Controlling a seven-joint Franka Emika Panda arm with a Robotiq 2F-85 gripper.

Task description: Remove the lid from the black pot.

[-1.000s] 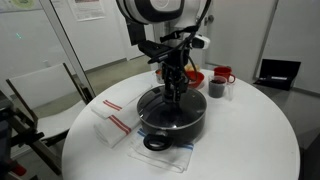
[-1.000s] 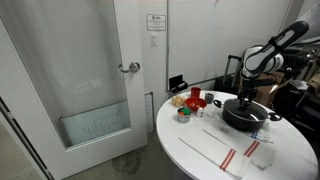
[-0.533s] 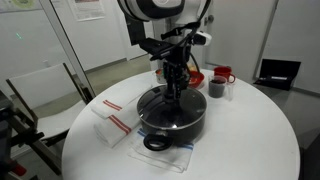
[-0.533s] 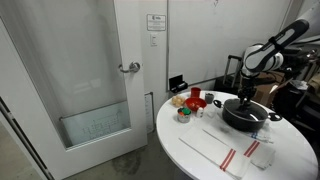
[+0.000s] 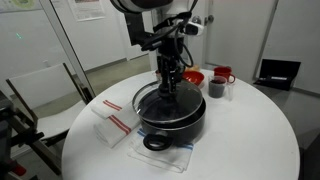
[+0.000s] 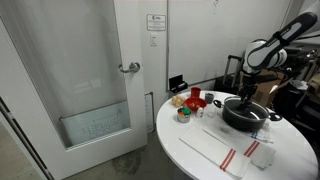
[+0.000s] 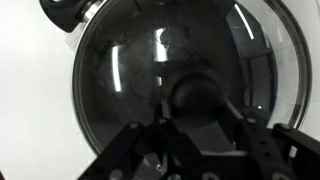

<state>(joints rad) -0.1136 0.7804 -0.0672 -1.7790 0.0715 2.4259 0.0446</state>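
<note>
The lid rises clear of the pot [image 5: 176, 124] next, then goes across and down to the open tabletop by the striped cloth for release, as that's free.
The black pot [image 5: 176, 124] stands in the middle of the round white table [image 5: 250, 140], one looped handle facing the front edge. It also shows in an exterior view [image 6: 247, 118] and at the top of the wrist view [image 7: 62, 12], where only a handle shows. The glass lid [image 5: 150, 100] with its metal rim sits just over the pot and looks slightly raised and tilted. In the wrist view the lid [image 7: 120, 70] fills the frame. My gripper [image 5: 168, 88] comes straight down and is shut on the lid's dark centre knob [image 7: 200, 95].
A red bowl [image 5: 193, 76], a dark cup [image 5: 216, 89] and a red mug [image 5: 225, 73] stand behind the pot. A white cloth with red stripes [image 5: 115, 122] lies beside it. A glass door [image 6: 90, 80] is off to one side.
The arm has risen a little with the knob in its jaws. The lid has come up slightly from the pot's rim. The pot has stayed put.
</note>
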